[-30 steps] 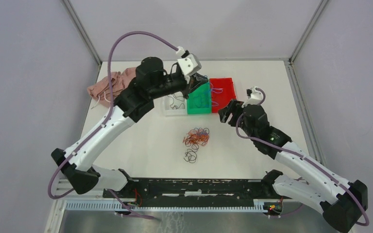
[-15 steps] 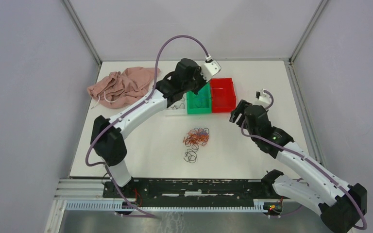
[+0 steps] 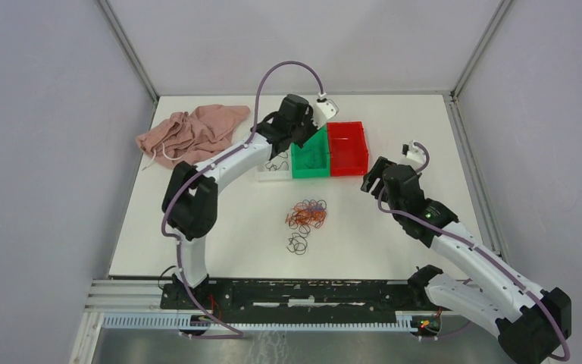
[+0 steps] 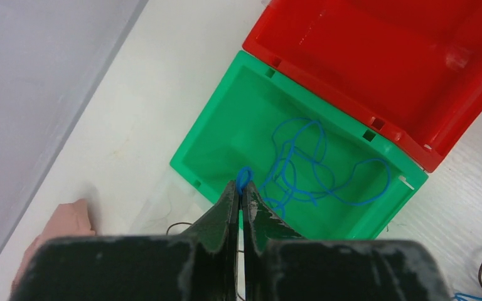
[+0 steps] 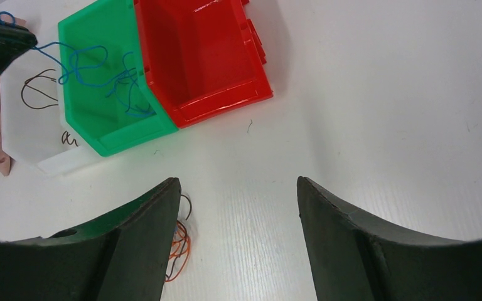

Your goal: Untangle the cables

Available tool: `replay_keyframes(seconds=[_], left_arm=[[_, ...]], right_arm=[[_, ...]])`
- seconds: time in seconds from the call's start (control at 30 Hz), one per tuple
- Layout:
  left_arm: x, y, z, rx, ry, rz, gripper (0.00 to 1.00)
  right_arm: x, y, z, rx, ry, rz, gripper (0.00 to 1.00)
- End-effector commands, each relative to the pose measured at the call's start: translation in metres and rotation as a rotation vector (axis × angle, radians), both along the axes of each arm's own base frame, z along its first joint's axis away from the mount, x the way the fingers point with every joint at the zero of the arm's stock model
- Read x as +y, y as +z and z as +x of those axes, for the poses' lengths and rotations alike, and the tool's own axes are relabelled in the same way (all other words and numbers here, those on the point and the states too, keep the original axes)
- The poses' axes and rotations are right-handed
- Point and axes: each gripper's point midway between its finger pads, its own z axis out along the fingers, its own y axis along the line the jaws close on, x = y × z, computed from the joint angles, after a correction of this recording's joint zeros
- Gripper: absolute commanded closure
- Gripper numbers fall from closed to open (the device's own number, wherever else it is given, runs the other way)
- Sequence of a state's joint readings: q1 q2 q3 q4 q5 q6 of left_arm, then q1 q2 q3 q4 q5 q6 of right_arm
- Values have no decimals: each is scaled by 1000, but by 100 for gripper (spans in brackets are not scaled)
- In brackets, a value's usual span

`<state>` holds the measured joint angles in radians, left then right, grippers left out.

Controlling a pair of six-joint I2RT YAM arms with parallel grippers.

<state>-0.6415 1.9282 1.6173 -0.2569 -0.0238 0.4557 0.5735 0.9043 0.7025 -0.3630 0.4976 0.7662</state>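
Note:
My left gripper will next lower the blue cable (image 4: 314, 169) toward the green bin's bottom, slightly toward the red bin, then let go of the cable's loop.
The cables lie as a wad of orange-red, blue and dark wires (image 3: 307, 214) at mid table, with a few black loops (image 3: 297, 243) just in front of it. My left gripper (image 4: 243, 185) (image 3: 303, 138) hangs over the green bin (image 4: 213, 135), shut on a loop of a blue cable (image 4: 314, 169) that trails down into that bin. My right gripper (image 5: 238, 182) (image 3: 370, 176) is open and holds nothing, low over bare table right of the wad. Orange strands (image 5: 179, 251) show beside its left finger.
A red bin (image 3: 347, 148) stands right of the green bin (image 3: 311, 159) and a clear white bin (image 3: 273, 165) with dark wires (image 5: 37, 94) left of it. A pink cloth (image 3: 193, 133) with a white cord lies at the back left.
The left arm has come down and swung right, its wrist shifting back and right over the green bin with the blue cable still pinched. The right gripper has drifted slightly right.

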Motion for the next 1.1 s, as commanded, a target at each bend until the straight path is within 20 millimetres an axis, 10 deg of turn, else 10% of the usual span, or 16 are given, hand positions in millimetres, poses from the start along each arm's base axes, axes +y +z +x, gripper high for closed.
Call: replay_keyframes(seconds=[0.0,0.33,0.57,1.07], left_arm=[[-15,6,17,-61,-28,-32,97],[-11,-46,29,-24,-9,68,95],[-14,-45,20,30,-75,95,47],[-15,49,4,111,-181,-71,15]], right_arm=[[-2,4,4,-23,-20,16,25],[4,3,6,-15,4,30,25],[8,4,6,0,21,40,25],[20,9,4,10,73,83,26]])
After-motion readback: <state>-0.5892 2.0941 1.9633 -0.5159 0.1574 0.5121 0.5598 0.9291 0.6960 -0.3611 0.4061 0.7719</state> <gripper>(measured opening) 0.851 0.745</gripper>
